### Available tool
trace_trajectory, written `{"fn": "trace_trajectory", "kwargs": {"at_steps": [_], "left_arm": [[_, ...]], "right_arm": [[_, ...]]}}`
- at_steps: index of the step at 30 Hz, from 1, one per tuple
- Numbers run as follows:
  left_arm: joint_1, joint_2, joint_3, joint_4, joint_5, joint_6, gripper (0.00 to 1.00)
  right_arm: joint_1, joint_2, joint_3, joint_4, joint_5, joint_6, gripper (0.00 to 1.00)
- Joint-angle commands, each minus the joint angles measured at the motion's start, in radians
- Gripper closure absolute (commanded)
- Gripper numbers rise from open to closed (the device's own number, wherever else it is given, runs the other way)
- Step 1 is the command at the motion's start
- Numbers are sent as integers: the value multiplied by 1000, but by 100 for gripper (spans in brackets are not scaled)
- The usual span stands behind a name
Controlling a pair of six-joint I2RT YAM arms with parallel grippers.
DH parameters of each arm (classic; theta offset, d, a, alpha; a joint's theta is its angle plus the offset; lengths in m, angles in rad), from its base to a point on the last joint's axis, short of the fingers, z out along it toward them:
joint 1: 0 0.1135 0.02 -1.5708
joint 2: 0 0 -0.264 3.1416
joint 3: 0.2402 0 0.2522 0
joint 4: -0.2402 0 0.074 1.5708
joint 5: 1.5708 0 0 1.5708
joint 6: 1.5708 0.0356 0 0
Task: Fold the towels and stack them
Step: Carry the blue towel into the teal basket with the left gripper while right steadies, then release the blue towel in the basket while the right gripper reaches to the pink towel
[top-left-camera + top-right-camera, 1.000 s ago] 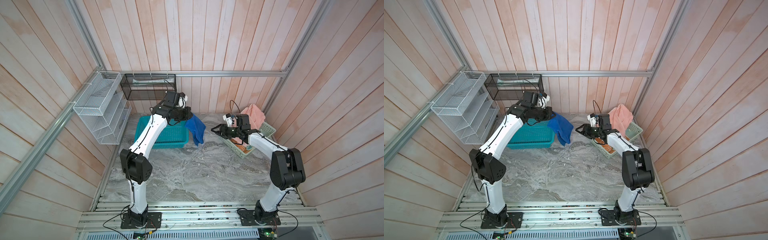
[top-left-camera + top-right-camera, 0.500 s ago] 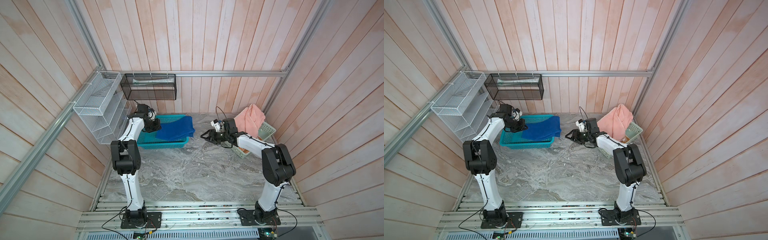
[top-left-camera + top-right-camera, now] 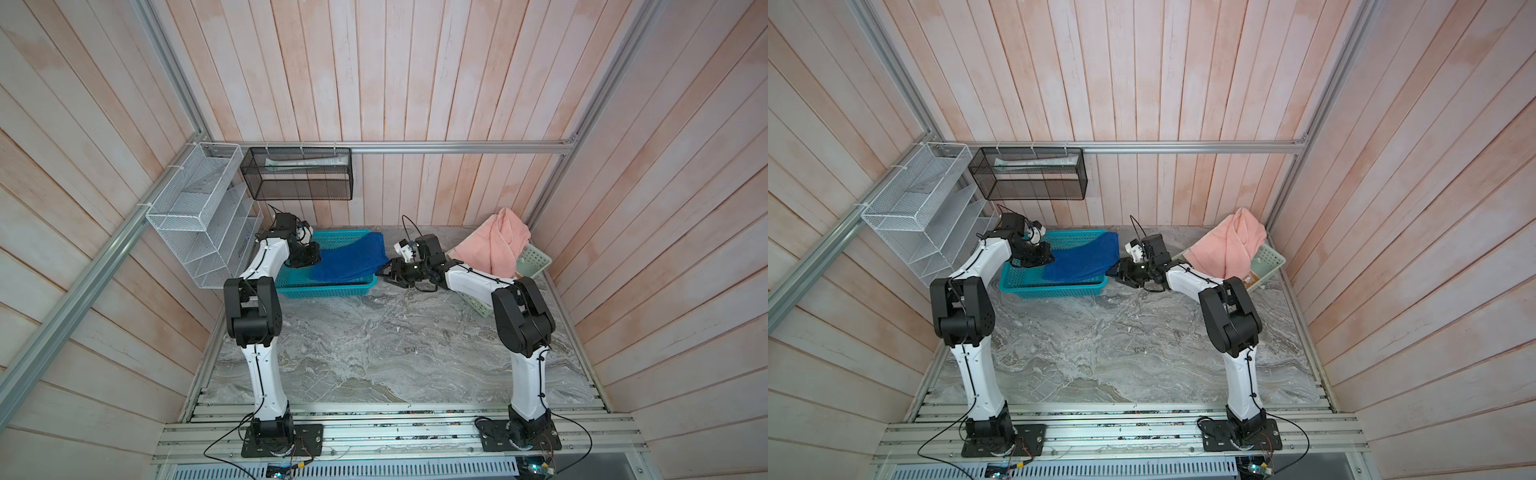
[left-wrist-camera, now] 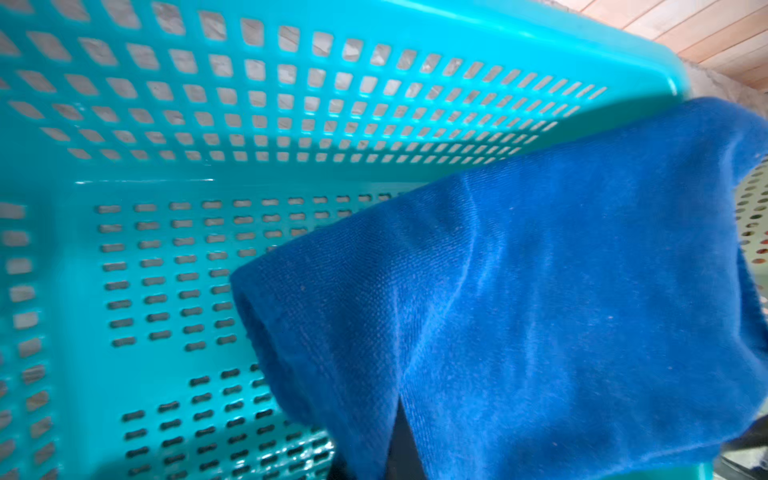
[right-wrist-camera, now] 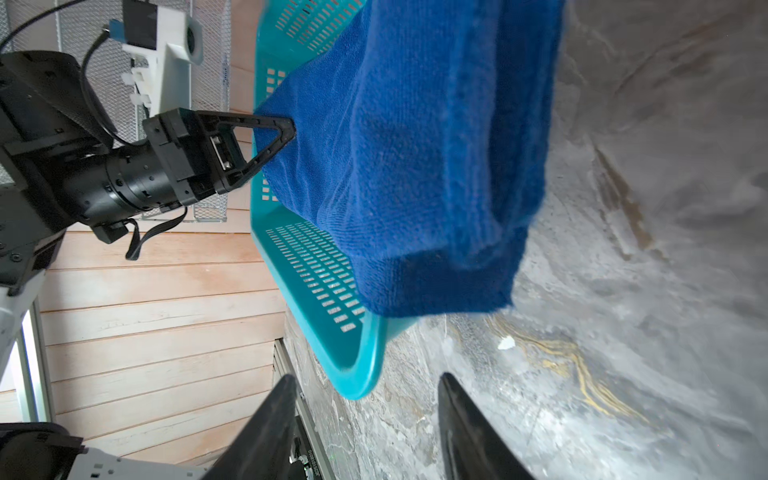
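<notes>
The towel's other end still hangs over the basket's rim. The towel goes toward the basket's end by the white wire rack (image 4: 88, 312) next, where my left gripper releases it.
A royal blue towel (image 3: 349, 259) (image 3: 1079, 259) lies spread across the teal basket (image 3: 328, 291) (image 3: 1054, 289), and its right end hangs over the rim. My left gripper (image 3: 309, 258) (image 3: 1043, 257) (image 5: 286, 129) is shut on the towel's left end inside the basket. In the left wrist view the blue towel (image 4: 519, 311) covers that gripper (image 4: 399, 449). My right gripper (image 3: 384, 274) (image 3: 1115, 272) (image 5: 368, 386) stands open and empty by the basket's right front corner (image 5: 361, 361), just short of the towel's hanging end (image 5: 415, 166). A salmon pink towel (image 3: 494, 245) (image 3: 1229, 245) is draped over the pale green tray (image 3: 534, 259) (image 3: 1268, 259).
A white wire rack (image 3: 199, 216) hangs on the left wall and a black mesh basket (image 3: 297, 178) on the back wall above the teal basket. The grey marble tabletop (image 3: 374, 345) stretches in front of both arms. A sliver of orange cloth (image 3: 1249, 280) shows in the tray.
My left gripper has pulled the blue towel left, from hanging beside the basket to spread across it. The right gripper has moved left from the tray toward the basket, still open.
</notes>
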Motion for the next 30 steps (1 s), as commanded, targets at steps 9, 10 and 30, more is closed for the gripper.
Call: {"fn": "trace_trajectory", "kwargs": {"at_steps": [9, 10, 30], "left_arm": [[67, 0, -11, 34, -12, 64, 100], [69, 7, -5, 28, -16, 68, 100], [70, -192, -53, 101, -336, 21, 55]], "right_arm": [[32, 103, 82, -12, -28, 30, 48], [32, 104, 84, -13, -26, 29, 48], [-147, -16, 352, -542, 286, -386, 44]]}}
